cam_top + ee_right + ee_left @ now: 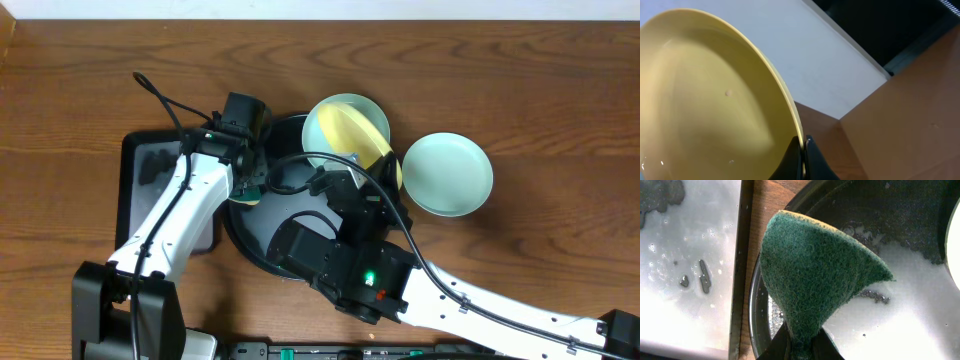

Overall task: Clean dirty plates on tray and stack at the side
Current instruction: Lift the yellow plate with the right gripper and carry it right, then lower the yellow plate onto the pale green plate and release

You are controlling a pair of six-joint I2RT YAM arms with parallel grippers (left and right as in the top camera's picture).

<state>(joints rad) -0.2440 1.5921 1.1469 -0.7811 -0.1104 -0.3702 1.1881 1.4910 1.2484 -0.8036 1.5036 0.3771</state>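
I need to move my right gripper to the right in the overhead view, then down, and level the tilted yellow plate onto the aqua plate beside the tray (448,175), since stacking starts there.
My right gripper (358,165) (804,150) is shut on the rim of the pale yellow plate (362,135) (705,100) and holds it tilted above the far right of the round black tray (240,240) (756,310). A pale aqua plate (335,105) shows behind and under the yellow one. A second aqua plate (447,173) lies on the wood to the right of the tray. My left gripper (243,175) (800,347) is shut on a green scouring sponge (248,193) (810,275) over the tray's left side, where there is foamy water.
A smaller black rectangular tray (150,165) (685,255) with wet foam sits left of the round tray, a strip of wood between them. Both arms cross the near half of the table. A black cable (165,100) loops behind the left arm.
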